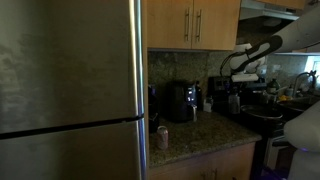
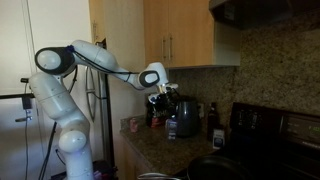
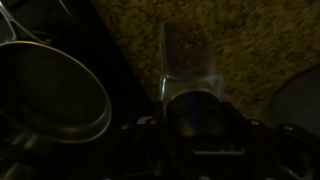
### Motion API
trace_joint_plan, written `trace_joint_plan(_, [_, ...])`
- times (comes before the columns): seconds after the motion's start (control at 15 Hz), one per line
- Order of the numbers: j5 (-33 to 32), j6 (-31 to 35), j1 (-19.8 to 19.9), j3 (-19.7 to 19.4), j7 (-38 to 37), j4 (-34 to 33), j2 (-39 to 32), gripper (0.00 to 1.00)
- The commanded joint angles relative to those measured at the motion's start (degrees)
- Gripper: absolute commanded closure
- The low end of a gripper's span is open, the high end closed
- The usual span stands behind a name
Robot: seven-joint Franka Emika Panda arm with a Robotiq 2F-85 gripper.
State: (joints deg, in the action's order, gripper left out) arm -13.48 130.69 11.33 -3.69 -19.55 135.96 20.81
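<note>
I will move the shaker (image 3: 188,62) outward next and lower my gripper to let it go on the countertop beside the bottles, outward of my gripper and below it.
In the wrist view a clear glass shaker (image 3: 188,62) with a dark cap sits between the dark jaws of my gripper (image 3: 196,122), which looks shut on it; speckled contents show at its far end. The picture is very dark, so the fingertips barely stand out. The shaker hangs over the granite countertop (image 3: 240,35). In both exterior views the white arm reaches over the counter with the gripper (image 1: 236,82) (image 2: 160,97) pointing down, above the counter beside the coffee maker (image 2: 185,118).
A steel fridge (image 1: 70,90) fills the near side. A black coffee maker (image 1: 180,101) and a small can (image 1: 162,137) stand on the counter. A round pan (image 3: 45,95) rests on the black stove (image 2: 272,128). Wooden cabinets (image 2: 185,35) hang overhead.
</note>
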Motion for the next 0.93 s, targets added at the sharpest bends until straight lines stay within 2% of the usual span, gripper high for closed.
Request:
trace_joint_plan(0.0, [-2.76, 5.20, 4.75, -0.72, -8.66, -6.26, -10.54, 0.67])
trace_joint_plan(0.07, [-1.76, 3.91, 3.11, -1.06, -4.24, -1.88, -5.02, 0.42])
trace_joint_plan(0.2, [-2.05, 5.02, 3.83, -1.86, -6.82, -4.31, -9.26, 0.42])
trace_joint_plan(0.27, [-2.06, 5.03, 3.71, -1.95, -7.39, -5.12, -10.32, 0.67])
trace_joint_plan(0.4, [-2.13, 5.65, 3.90, -1.87, -11.16, -8.53, -15.22, 0.67])
trace_joint_plan(0.53, [-2.26, 9.50, 3.87, -1.95, -16.85, -11.77, -19.99, 0.67])
trace_joint_plan(0.73, [-7.75, 16.38, 2.52, -2.70, -26.87, -17.35, -27.51, 0.67])
trace_joint_plan(0.87, [-12.55, 17.32, 0.24, -4.43, -33.36, -20.74, -30.85, 0.67])
